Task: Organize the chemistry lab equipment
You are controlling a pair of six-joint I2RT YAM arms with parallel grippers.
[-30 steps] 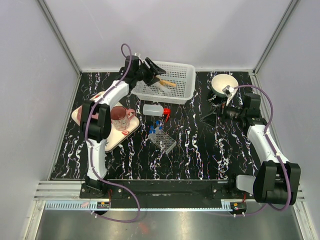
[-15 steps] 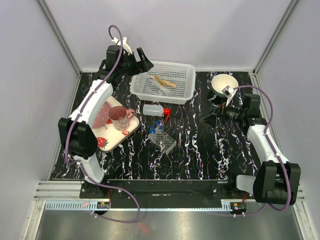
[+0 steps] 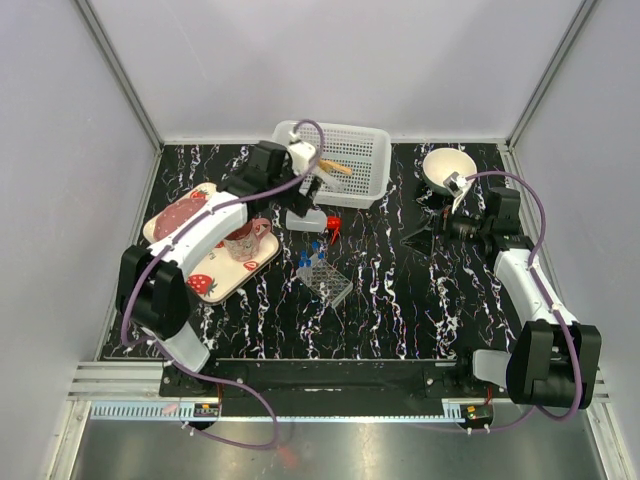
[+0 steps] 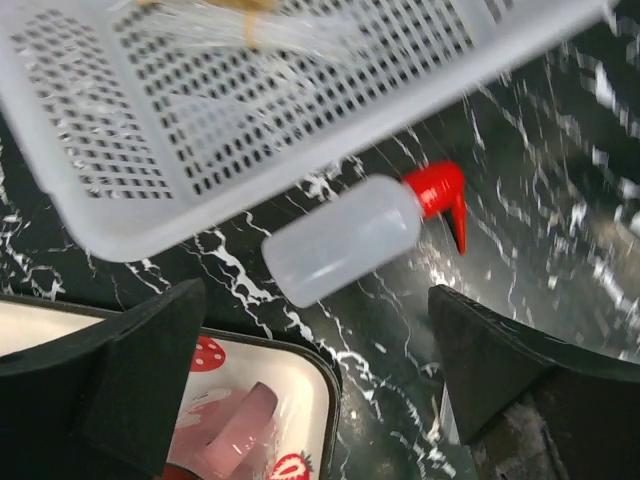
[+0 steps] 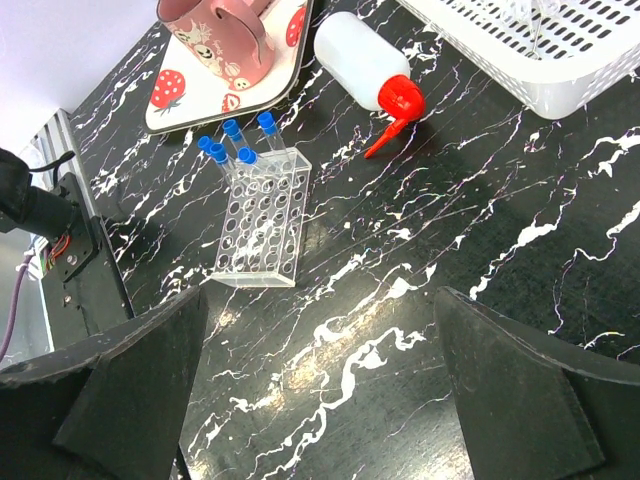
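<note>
My left gripper drops and turns next until its fingers straddle the bottle's translucent body near its base (image 3: 300, 221) (image 4: 319, 251), since the bottle lies slantwise across my wrist view.
A translucent red-capped bottle (image 4: 345, 240) lies on its side on the black table, just in front of the white basket (image 4: 120, 215). My left gripper (image 4: 318, 335) is open and empty, hovering just short of the bottle; it is seen in the top view (image 3: 308, 203). The clear tube rack (image 5: 260, 215) holds several blue-capped test tubes (image 5: 238, 138) at its far end. Wooden sticks (image 3: 336, 167) and clear pipettes lie inside the basket. My right gripper (image 5: 320, 325) is open and empty, well above bare table, right of the rack.
A strawberry-print tray (image 3: 200, 285) with a pink mug (image 3: 240, 238) sits at the left, close below my left gripper. A white bowl (image 3: 449, 168) stands at the back right, beside my right wrist. The basket (image 3: 350, 150) stands at the back centre.
My left arm swung from over the left part of the basket forward to the basket's front edge, over the bottle. The right arm has not moved.
</note>
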